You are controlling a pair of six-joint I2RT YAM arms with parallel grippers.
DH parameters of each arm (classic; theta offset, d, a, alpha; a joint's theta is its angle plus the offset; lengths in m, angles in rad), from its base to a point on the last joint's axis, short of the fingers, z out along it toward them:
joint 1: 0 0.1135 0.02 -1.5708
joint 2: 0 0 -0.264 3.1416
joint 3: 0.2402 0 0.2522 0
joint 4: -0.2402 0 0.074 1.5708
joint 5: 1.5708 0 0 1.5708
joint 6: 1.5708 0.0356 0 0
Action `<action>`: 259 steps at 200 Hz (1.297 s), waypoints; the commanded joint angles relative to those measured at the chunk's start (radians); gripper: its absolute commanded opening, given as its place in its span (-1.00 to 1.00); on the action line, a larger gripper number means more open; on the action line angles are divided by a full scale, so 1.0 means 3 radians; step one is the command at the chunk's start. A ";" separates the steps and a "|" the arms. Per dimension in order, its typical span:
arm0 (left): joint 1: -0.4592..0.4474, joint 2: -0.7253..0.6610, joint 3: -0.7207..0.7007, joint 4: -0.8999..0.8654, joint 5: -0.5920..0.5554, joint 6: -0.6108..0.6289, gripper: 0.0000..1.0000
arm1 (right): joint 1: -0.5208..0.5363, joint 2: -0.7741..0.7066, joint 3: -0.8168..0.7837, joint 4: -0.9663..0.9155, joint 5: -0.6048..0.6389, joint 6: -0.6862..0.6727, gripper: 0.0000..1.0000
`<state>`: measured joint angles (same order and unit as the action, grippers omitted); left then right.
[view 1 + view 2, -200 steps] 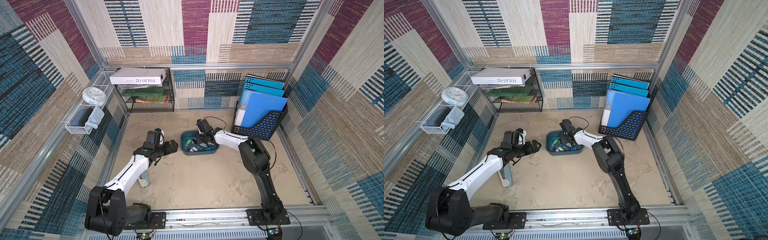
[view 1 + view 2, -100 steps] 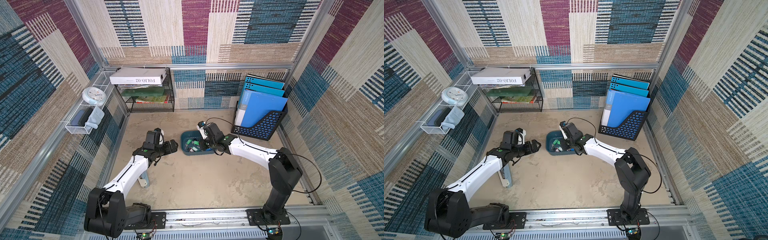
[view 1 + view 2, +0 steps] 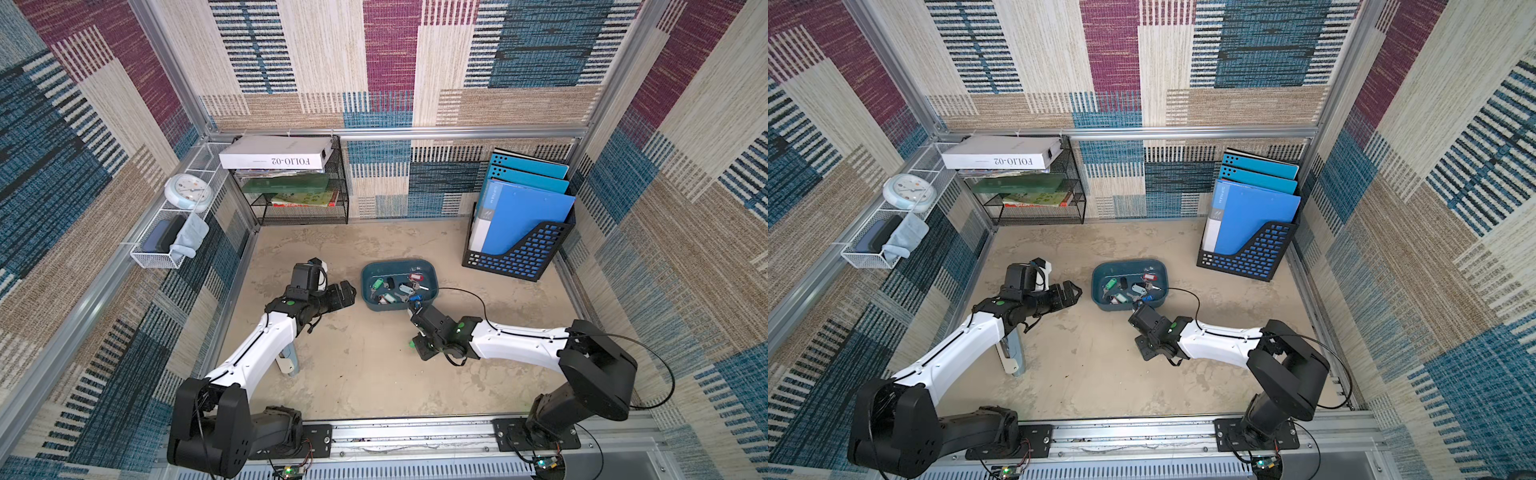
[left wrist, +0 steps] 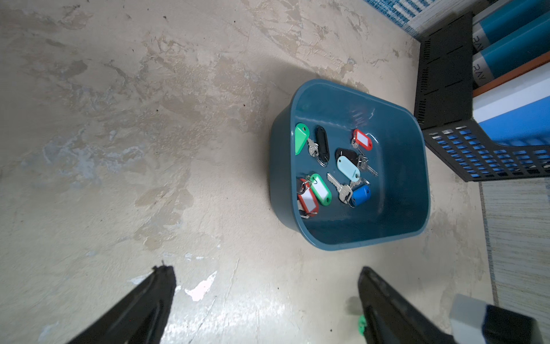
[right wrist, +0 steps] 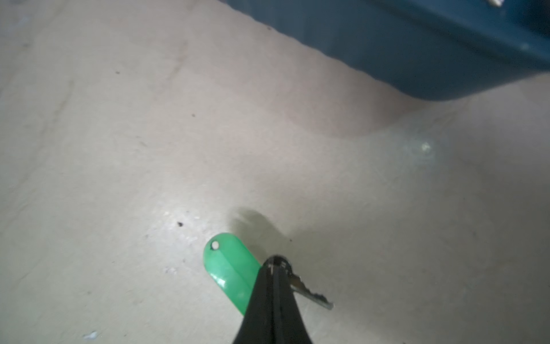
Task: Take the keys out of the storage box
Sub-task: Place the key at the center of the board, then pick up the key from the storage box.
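I will next ease my right gripper down and outward and let go of the key ring on the empty floor in front of the box, because that floor is below and just outward.
The dark teal storage box (image 3: 432, 277) (image 3: 1163, 276) sits mid-floor, and several keys lie in it. The left wrist view shows their green (image 4: 301, 138), black (image 4: 322, 141), red (image 4: 363, 139), pale teal (image 4: 347, 168) and blue (image 4: 360, 195) tags. My right gripper (image 3: 417, 347) (image 5: 275, 260) is in front of the box, low over the floor, shut on a key ring. From that ring hang a green tag (image 5: 229, 265) and a silver key (image 5: 309, 293). My left gripper (image 3: 347, 293) (image 4: 265, 269) is left of the box, open and holding nothing.
A black perforated file holder (image 3: 519, 257) with blue folders stands at the back right. A black wire-mesh shelf (image 3: 303, 195) with books is at the back left, and a white wire basket (image 3: 166, 245) hangs on the left wall. A pale grey object (image 3: 289, 361) lies beside the left arm.
My right gripper has pulled back out of the storage box to the floor in front of it, carrying the green-tagged key. The left arm has stayed in place.
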<state>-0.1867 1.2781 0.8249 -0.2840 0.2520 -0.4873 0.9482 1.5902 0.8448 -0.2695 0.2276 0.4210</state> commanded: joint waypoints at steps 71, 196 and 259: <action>-0.0010 -0.0011 0.0022 0.0057 0.0220 0.0034 0.97 | -0.0219 0.0265 0.0024 0.0298 0.0313 0.0387 -0.94; -0.1081 0.1145 0.1701 -0.0663 -0.0763 -0.0055 0.73 | -0.0621 -0.1170 -0.0053 -0.0030 0.1152 0.0246 0.74; -0.1435 0.3083 0.3636 -0.1399 -0.0956 -0.0050 0.32 | -0.0936 -0.1985 -0.0543 0.0413 0.1278 0.0177 0.85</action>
<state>-0.6083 2.0796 1.7733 -0.5758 0.0147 -0.5053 0.6792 1.0214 0.7063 -0.1944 0.5877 0.4843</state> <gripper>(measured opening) 0.681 0.922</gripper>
